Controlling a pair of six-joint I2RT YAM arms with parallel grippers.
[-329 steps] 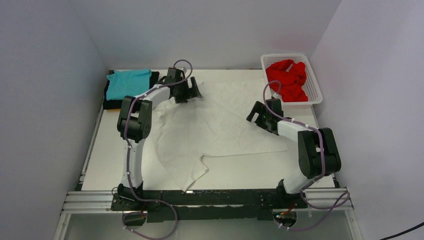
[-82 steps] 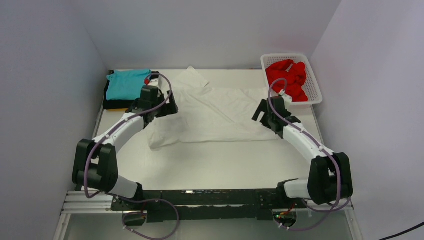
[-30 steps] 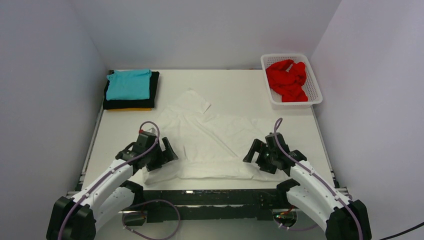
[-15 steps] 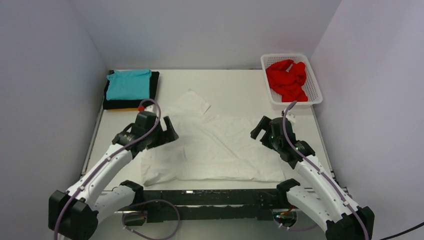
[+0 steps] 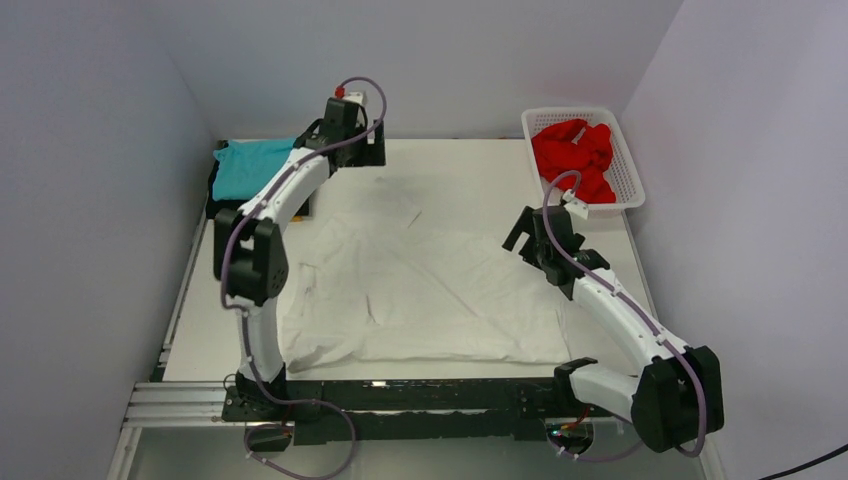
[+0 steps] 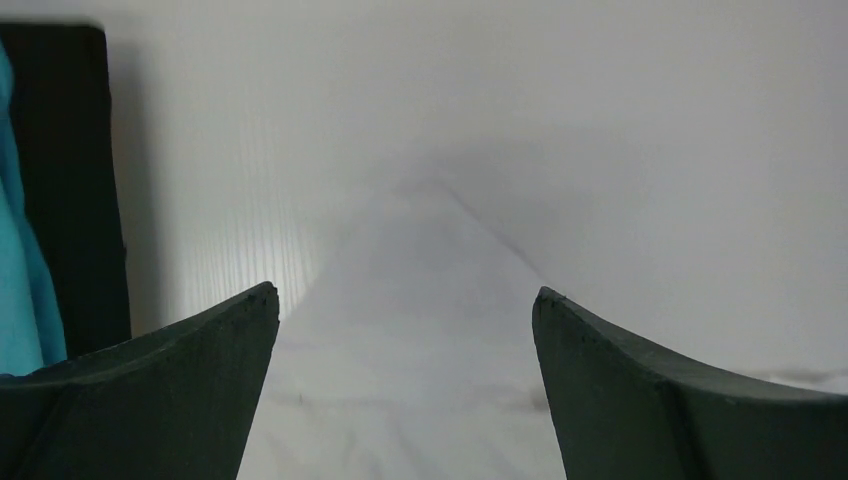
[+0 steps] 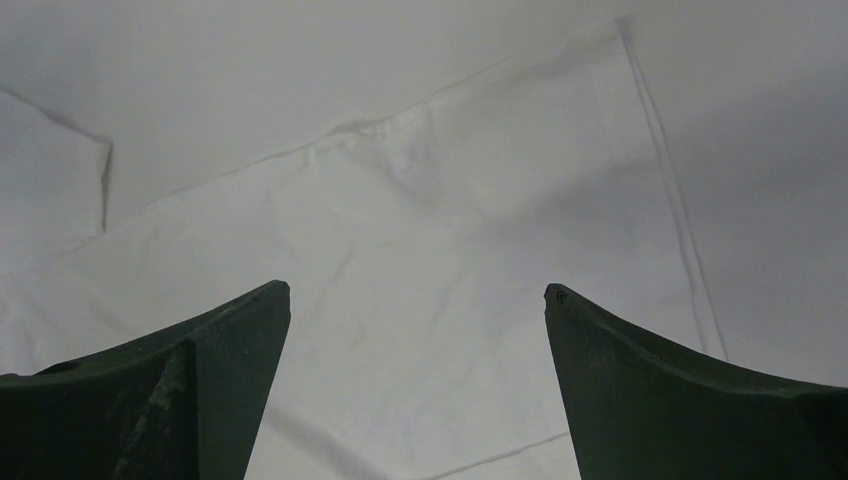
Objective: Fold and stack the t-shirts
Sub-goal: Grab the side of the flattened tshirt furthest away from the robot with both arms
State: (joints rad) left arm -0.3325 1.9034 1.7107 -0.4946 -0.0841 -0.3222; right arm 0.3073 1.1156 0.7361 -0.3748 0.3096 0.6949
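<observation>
My left gripper eases down, outward and away from the teal and black stack onto the sleeve's small tip next, since that tip lies beyond my open fingers.
The large white t-shirt (image 5: 420,290) lies spread on the table, its hem at the right, a sleeve (image 5: 385,210) pointing to the back. It also shows in the right wrist view (image 7: 420,230) and the left wrist view (image 6: 420,330). My left gripper (image 5: 355,150) is open and empty, high over the back of the table above that sleeve. My right gripper (image 5: 525,235) is open and empty above the shirt's right part. A teal t-shirt (image 5: 250,165) lies folded on a black one (image 5: 302,200) at the back left. A red t-shirt (image 5: 575,160) is crumpled in the basket. A thin edge of a yellow-orange one shows under the black one.
A white plastic lattice basket (image 5: 632,185) stands at the back right. The teal and black stack shows at the left edge of the left wrist view (image 6: 60,200). Walls close the table on the left, back and right.
Both grippers have let go of the white shirt near the front edge and lifted. The left arm moved far to the back across the table, and the right one only a little.
</observation>
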